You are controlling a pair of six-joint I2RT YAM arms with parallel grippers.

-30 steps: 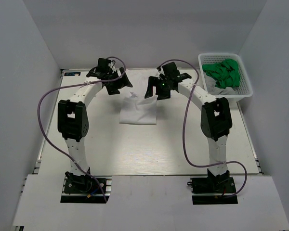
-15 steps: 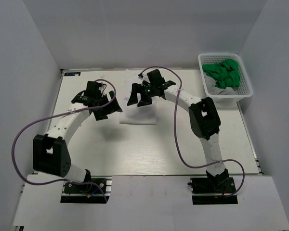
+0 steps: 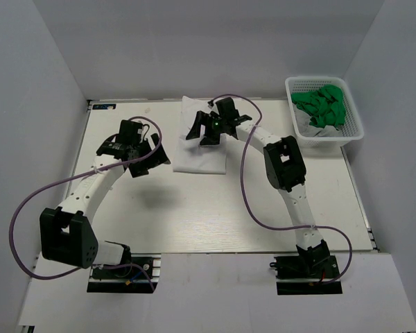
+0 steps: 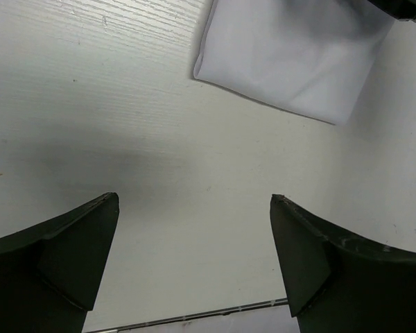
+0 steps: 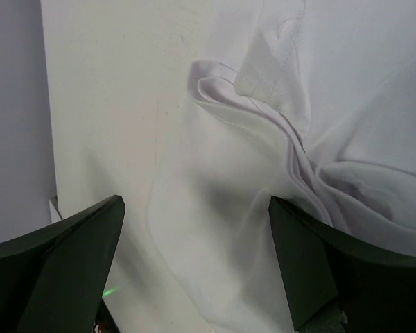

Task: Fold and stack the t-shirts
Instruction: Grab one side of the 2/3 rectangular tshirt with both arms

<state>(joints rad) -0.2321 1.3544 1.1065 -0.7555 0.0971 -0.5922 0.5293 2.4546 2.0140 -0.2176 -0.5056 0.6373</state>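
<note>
My left gripper's fingers span bare table, so next it will go down and to the right in the top view, to the shirt's closest near corner below.
A white t-shirt [image 3: 202, 159] lies folded on the table's far middle; its far part is rumpled into ridges [image 5: 291, 146]. Above that far part hovers my right gripper [image 3: 202, 133] [image 5: 194, 208], open, with cloth and bare table showing below the gap. My left gripper [image 3: 147, 158] [image 4: 194, 208] is open over bare table to the left of the shirt, whose near-left corner [image 4: 291, 62] shows ahead of its fingers. Green t-shirts [image 3: 322, 105] are bunched up in the white mesh basket [image 3: 353, 128] at the far right.
The wooden table [image 3: 194, 208] is bounded by grey walls at the back and on both sides. Purple cables loop from both arms. The arm bases are bolted at the near edge.
The left arm swung back and to the left, away from the shirt. The right gripper moved left over the shirt's far part. Both stayed open.
</note>
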